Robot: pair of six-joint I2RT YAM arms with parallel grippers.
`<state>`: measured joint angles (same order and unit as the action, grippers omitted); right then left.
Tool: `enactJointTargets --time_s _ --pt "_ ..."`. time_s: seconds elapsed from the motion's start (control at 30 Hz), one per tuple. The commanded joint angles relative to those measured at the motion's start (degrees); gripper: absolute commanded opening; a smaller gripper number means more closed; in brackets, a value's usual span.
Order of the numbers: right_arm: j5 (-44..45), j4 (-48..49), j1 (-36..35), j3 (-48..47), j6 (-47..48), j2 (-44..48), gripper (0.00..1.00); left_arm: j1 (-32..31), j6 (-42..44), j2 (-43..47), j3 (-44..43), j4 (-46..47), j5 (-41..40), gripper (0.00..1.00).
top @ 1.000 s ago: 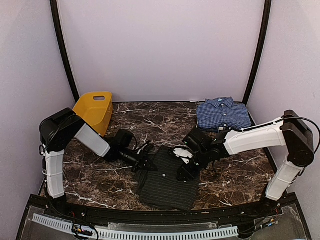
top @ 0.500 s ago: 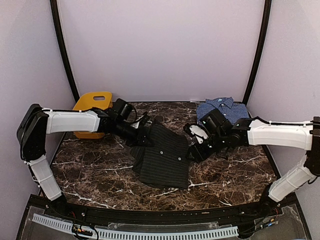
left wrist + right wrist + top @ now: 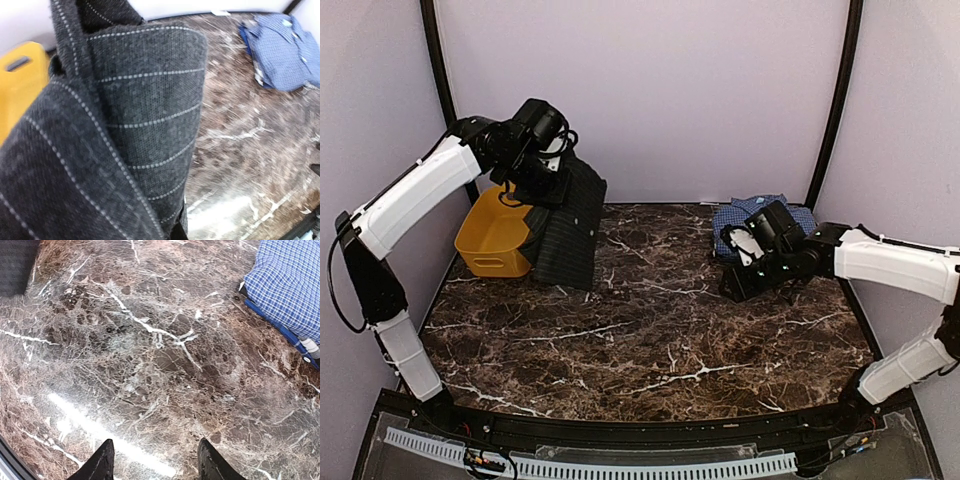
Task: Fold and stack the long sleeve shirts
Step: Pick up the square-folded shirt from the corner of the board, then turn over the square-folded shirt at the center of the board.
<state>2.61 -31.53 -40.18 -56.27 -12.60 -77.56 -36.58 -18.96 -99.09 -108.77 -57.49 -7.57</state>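
The table's middle is bare, so I will lower my left gripper away from the basket, to the right in the top view, and release the pinstriped shirt [image 3: 567, 228] there.
The black pinstriped long sleeve shirt [image 3: 567, 228] hangs in the air at the back left, its lower edge near the tabletop. My left gripper [image 3: 552, 182] is raised high and shut on its top. In the left wrist view this shirt [image 3: 115, 135] fills the near field and hides the fingers. The blue checked long sleeve shirt [image 3: 748, 213] lies folded at the back right, and shows too as the blue shirt [image 3: 290, 285] in the right wrist view. My right gripper [image 3: 156, 465] hovers open over bare marble just in front of it, holding nothing.
A yellow plastic basket [image 3: 492, 238] stands at the back left, just left of the hanging shirt, and appears as the basket [image 3: 17, 80] in the left wrist view. The dark marble table [image 3: 650, 330] is ringed by grey walls and two black corner posts.
My left arm has lifted the black shirt off the middle of the table, up and to the back left. The right gripper has drawn away from it toward the blue shirt.
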Motion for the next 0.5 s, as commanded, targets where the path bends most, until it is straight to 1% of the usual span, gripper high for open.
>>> enactJointTargets --time_s 0.0,0.03,0.07,0.17,0.23,0.27,0.3,0.4,0.47 --pt "1.78 -0.03 2.03 -0.36 -0.97 0.75 0.53 -0.59 2.49 -5.56 -10.63 -17.43 -17.19 0.00" --pt "1.82 0.12 2.61 -0.24 -1.08 0.82 0.53 -1.10 2.41 -8.28 -12.06 -19.71 -18.90 0.00" --pt "1.79 0.11 3.18 -0.14 -1.23 0.95 0.54 -1.47 2.38 -9.53 -13.61 -20.26 -19.64 0.00" --pt "1.37 0.19 4.41 -0.08 -1.37 1.06 0.54 -3.45 1.91 -15.19 -14.71 -21.25 -21.60 0.00" --pt "1.02 0.25 4.75 0.15 -1.50 1.12 0.54 -4.78 1.53 -18.79 -15.74 -21.40 -21.56 0.00" --pt "0.62 0.48 4.94 0.38 -1.54 0.64 0.54 -6.97 0.95 -23.98 -18.50 -21.51 -19.55 0.00" --pt "0.64 0.39 5.01 0.41 -1.59 0.43 0.54 -8.15 0.31 -26.29 -20.43 -21.52 -18.86 0.00" --pt "0.70 0.72 5.10 1.12 -1.83 0.22 0.54 -9.97 -0.91 -29.80 -23.47 -21.09 -13.85 0.00" --pt "0.68 0.99 5.57 1.98 -1.98 0.32 0.54 -11.02 -2.06 -31.36 -23.03 -19.83 -10.93 0.00"
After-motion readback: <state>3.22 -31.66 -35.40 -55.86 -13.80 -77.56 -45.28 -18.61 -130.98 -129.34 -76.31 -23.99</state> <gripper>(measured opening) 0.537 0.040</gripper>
